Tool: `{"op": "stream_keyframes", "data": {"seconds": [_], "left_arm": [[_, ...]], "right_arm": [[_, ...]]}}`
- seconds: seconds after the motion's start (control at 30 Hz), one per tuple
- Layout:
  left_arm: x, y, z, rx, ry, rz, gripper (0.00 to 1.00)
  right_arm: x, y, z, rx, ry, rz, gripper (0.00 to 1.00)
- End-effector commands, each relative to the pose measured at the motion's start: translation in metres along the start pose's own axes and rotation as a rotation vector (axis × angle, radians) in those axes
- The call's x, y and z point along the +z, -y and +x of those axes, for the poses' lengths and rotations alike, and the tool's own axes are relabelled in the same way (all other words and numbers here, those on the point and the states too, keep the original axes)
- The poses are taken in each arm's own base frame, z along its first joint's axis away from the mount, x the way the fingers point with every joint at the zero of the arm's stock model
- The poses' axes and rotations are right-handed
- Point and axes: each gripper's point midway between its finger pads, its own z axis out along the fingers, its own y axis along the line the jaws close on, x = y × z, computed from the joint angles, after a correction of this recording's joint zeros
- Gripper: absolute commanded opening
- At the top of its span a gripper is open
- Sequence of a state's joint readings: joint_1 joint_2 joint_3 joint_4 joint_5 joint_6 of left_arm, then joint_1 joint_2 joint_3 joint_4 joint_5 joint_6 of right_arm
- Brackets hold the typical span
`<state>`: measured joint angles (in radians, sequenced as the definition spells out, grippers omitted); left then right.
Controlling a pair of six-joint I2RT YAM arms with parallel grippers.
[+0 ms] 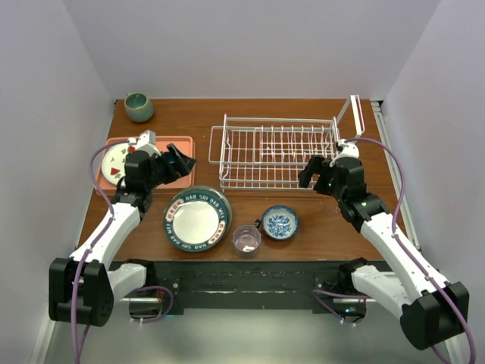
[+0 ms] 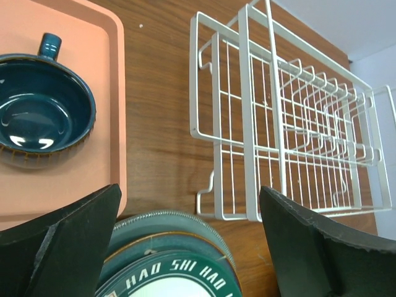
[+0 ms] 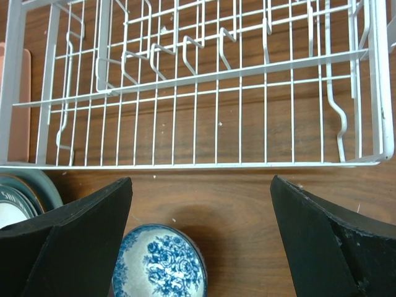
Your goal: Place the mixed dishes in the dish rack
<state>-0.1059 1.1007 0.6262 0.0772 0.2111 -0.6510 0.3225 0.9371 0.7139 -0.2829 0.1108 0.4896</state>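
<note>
Next, my right gripper moves back and down onto the bowl's rim opposite the mug, where bare table leaves room. The bowl (image 1: 280, 222) lies below and back.
The white wire dish rack (image 1: 279, 152) stands empty at the back middle of the table. In front of it lies a stack of plates (image 1: 197, 218) topped by the white plate with a lettered teal rim (image 2: 170, 278); a teal plate (image 2: 154, 226) and a thin yellow edge show beneath it. To their right are a clear pinkish mug (image 1: 246, 239) and a small blue-and-white bowl (image 1: 280, 222). My left gripper (image 1: 179, 161) hovers open over the tray's right edge, behind the stack. Above the rack's front right corner, my right gripper (image 1: 309, 173) is open, and the bowl (image 3: 162, 263) lies below its left finger.
A salmon-pink tray (image 1: 176, 141) at the left holds a white plate with red marks (image 1: 114, 163) and a dark teal handled cup (image 2: 43, 117). A grey-green cup (image 1: 139, 107) sits at the back left corner. White walls close in the table on three sides.
</note>
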Motion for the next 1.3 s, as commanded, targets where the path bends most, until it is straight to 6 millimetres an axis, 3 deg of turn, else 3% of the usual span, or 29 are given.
{"op": "stream_keyframes", "data": {"seconds": [0.0,0.13,0.23,0.37,0.47,0.67,0.83,1.0,1.27], "left_arm": [[-0.019,0.019,0.007,0.113,-0.037,0.107,1.0],[-0.036,0.029,0.017,0.159,-0.073,0.161,1.0],[-0.049,0.045,0.029,0.179,-0.12,0.225,1.0],[-0.075,0.088,0.055,0.182,-0.201,0.381,0.99],[-0.088,0.104,0.064,0.195,-0.216,0.449,0.98],[-0.088,0.117,0.089,0.243,-0.288,0.484,0.91],[-0.082,0.132,0.139,0.322,-0.419,0.512,0.85],[-0.075,0.148,0.171,0.41,-0.493,0.528,0.8],[-0.07,0.157,0.184,0.446,-0.505,0.523,0.79]], "right_arm": [[-0.007,-0.006,-0.004,0.001,-0.03,-0.007,0.99],[-0.016,-0.011,0.008,-0.003,-0.103,-0.042,0.99],[-0.023,-0.027,0.017,0.015,-0.128,-0.145,0.99],[-0.034,-0.044,0.021,0.04,-0.142,-0.25,0.98],[-0.038,-0.052,0.028,0.039,-0.162,-0.298,0.98],[-0.035,-0.054,0.048,-0.017,-0.231,-0.298,0.98],[-0.036,-0.048,0.062,-0.038,-0.257,-0.247,0.98],[-0.032,-0.031,0.076,-0.016,-0.272,-0.171,0.96],[-0.029,-0.022,0.092,-0.013,-0.318,-0.141,0.93]]}}
